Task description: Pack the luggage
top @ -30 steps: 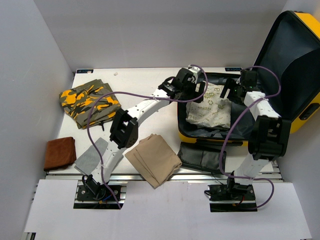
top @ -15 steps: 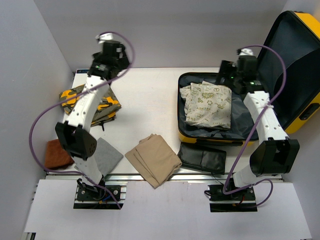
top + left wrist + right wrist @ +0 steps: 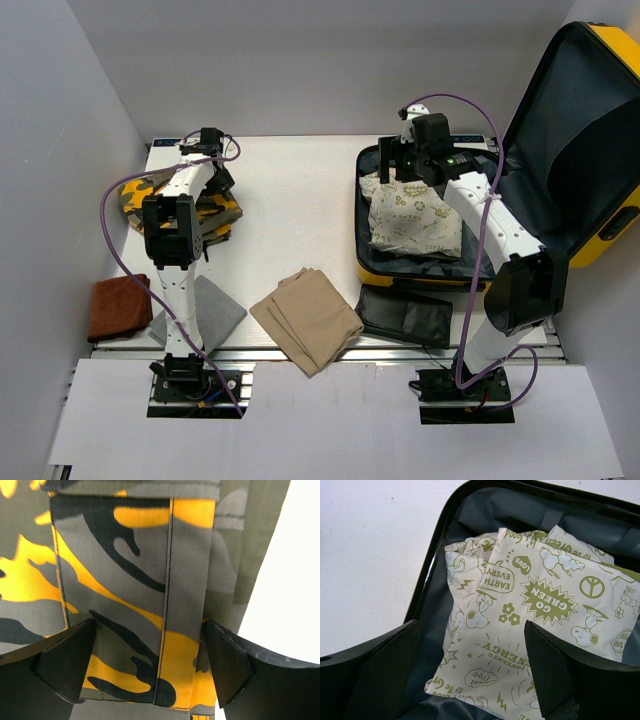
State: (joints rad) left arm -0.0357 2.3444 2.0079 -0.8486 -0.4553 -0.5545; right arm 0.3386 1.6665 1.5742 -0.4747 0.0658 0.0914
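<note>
My right gripper needs to move next toward the camouflage cloth, which is below it and to its left in the top view, and go down onto the cloth's suitcase-side edge.
The luggage, a bright yellow suitcase, lies open at the right with its lid up and its dark grey lining showing. A cream bag with green cartoon print lies inside it. My right gripper is open and empty above the bag's back left corner; the bag shows between its fingers. My left gripper is open, low over a folded grey, black and orange camouflage cloth at the far left. The cloth lies between the open fingers.
A folded tan cloth lies at the front middle. A flat black pouch lies in front of the suitcase. A grey cloth and a brown cloth lie at the front left. White walls stand close on the left and at the back.
My left arm swung away from the suitcase to the far left and came down over the camouflage cloth. My right gripper moved left over the cream bag, which now lies flat.
</note>
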